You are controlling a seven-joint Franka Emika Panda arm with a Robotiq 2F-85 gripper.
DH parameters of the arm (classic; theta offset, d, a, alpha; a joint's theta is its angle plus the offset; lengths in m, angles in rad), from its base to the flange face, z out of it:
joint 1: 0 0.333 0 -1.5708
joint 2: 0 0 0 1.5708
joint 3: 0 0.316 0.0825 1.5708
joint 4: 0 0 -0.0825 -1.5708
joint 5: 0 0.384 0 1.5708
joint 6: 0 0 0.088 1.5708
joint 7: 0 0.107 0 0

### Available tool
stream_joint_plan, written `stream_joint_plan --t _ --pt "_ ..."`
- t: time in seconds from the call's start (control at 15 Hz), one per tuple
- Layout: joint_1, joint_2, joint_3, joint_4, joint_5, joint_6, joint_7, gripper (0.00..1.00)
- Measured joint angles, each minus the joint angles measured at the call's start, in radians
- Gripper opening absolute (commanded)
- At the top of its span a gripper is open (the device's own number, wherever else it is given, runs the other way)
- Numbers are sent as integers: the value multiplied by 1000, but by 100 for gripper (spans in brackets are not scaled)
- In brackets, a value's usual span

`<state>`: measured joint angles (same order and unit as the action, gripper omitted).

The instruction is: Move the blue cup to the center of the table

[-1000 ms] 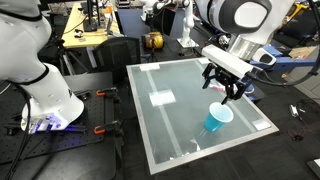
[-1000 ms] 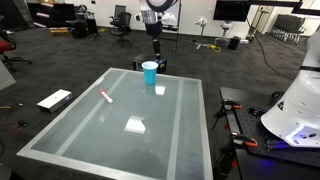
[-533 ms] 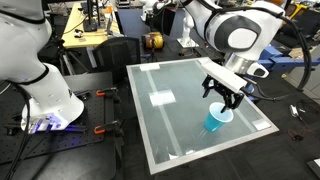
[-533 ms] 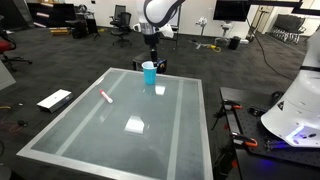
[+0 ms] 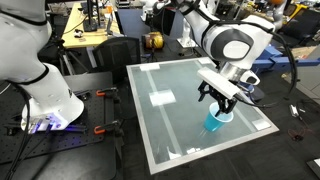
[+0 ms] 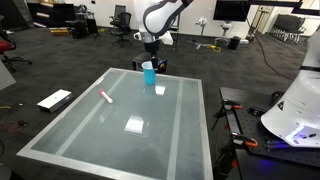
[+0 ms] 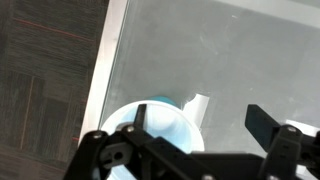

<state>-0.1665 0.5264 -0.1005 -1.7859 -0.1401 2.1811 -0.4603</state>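
My gripper moves down onto the cup's rim (image 7: 192, 128) next, one finger into the cup's opening and the other outside. The open fingers already hang either side of it.
The blue cup (image 5: 214, 122) stands upright near one edge of the glass table (image 5: 170, 120); it also shows in the other exterior view (image 6: 149, 73). My gripper (image 5: 222, 98) hangs open just above it, also seen from the opposite side (image 6: 150, 58). In the wrist view the cup's open mouth (image 7: 152, 132) lies at the lower left. One fingertip (image 7: 137, 116) is over the mouth and the other (image 7: 266, 121) is well off to its right, so the gripper (image 7: 200, 125) is off-centre from the cup. Nothing is held.
A pink marker (image 6: 105, 96) lies on the glass. The table edge (image 7: 98, 80) is right beside the cup. A white robot base (image 5: 45, 95) and bench clamps stand alongside.
My gripper has come down over the cup, from higher above it to just over its rim. The cup has not moved.
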Motion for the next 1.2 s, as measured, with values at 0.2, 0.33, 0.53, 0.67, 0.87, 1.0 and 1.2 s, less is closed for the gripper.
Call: stream_joint_plan --t 0.2,0.33,0.53,0.67,0.87,1.0,1.2 --pt "0 9 7 0 0 0 0 59" --pt "0 17 12 0 0 0 -1 43" --pt "0 30 17 1 0 0 -2 19" --pt "0 38 19 3 0 0 -2 5" --pt "0 45 24 6 0 0 -2 0" --pt "0 45 27 12 0 0 -2 1" --pt "4 42 34 17 -4 0 -2 1"
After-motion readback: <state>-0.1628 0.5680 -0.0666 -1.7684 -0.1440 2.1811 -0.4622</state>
